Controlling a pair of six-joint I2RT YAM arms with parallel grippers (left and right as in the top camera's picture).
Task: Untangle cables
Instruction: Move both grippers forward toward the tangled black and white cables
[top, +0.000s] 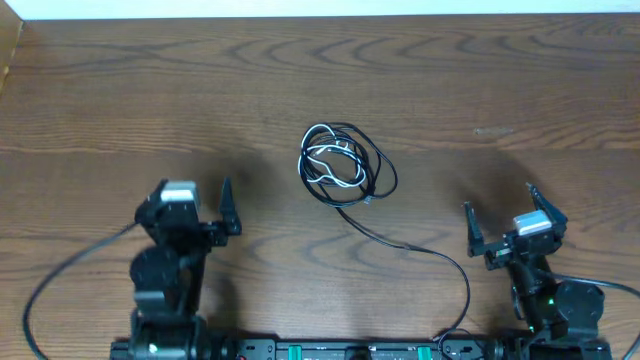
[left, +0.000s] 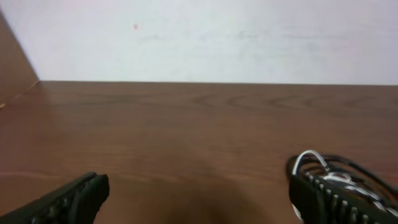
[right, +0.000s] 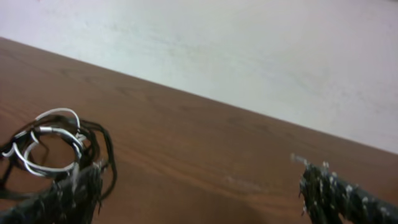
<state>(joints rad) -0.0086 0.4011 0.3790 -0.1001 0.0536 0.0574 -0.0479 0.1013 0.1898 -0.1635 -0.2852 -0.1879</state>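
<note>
I should next move my left gripper outward, tilt its fingers down and lower it onto the tangle's side facing it, where the white cable follows the coil's outer edge.
A tangle of thin black cables and one white cable (top: 343, 163) lies coiled in the middle of the wooden table. One black strand trails from it toward the near edge (top: 440, 258). The tangle shows at the lower right of the left wrist view (left: 339, 169) and at the lower left of the right wrist view (right: 53, 146). My left gripper (top: 195, 190) is open and empty, left of the tangle. My right gripper (top: 498, 212) is open and empty, to the right of it. Neither touches a cable.
The wooden table (top: 150, 90) ends at a pale wall at the back (left: 205, 37). Thick black arm cables loop at the near left (top: 45, 290) and near right (top: 610, 285). The arm bases stand along the near edge.
</note>
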